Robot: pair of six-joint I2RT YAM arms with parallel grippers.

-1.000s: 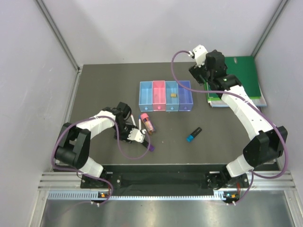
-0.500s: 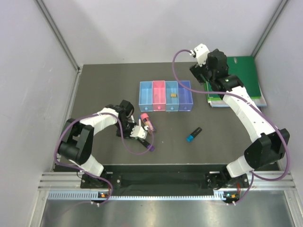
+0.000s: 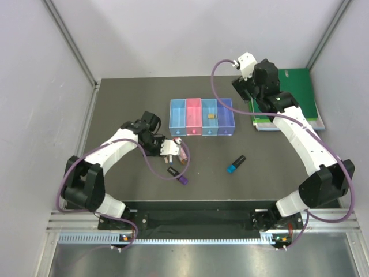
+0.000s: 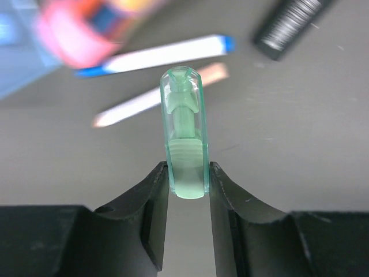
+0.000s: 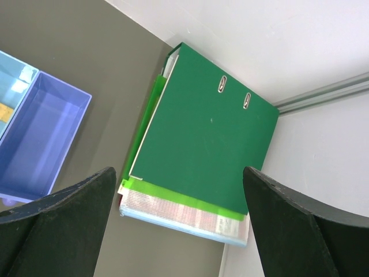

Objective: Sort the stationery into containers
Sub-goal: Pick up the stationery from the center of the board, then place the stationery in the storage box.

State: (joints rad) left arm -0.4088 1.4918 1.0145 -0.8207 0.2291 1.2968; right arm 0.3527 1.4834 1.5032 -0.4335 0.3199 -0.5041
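My left gripper goes outward and to the right in the top view next. It releases the mint green marker into the tan eraser's blue bin (image 3: pixel 209 118), which still has open room.
My left gripper (image 3: pixel 171 148) (image 4: pixel 188 180) is shut on the mint green marker (image 4: pixel 185 130), which it holds above the table. Below it lie two thin white pens (image 4: pixel 167 55) (image 4: pixel 155 98), the clear tube with a pink lid (image 4: pixel 81 29) (image 3: pixel 183 153) and a black marker with a purple end (image 3: pixel 179 176) (image 4: pixel 288 26). A black marker with a blue end (image 3: pixel 235 164) lies right of centre. The four bins stand in a row: light blue (image 3: pixel 177 117), pink (image 3: pixel 194 117), blue (image 3: pixel 209 123) with the tan eraser (image 3: pixel 211 116) inside, and violet-blue (image 3: pixel 225 117) (image 5: pixel 34 138). My right gripper (image 3: pixel 244 91) is open and empty above the binder's left edge.
The large green ring binder (image 3: pixel 294 98) (image 5: pixel 202 144) lies on a stack of papers at the back right, against the right wall. Grey walls close the table on three sides. The arm bases stand at the near edge.
My left gripper has moved away from the near edge towards the bins, uncovering the purple-ended marker. The right arm has hardly moved.
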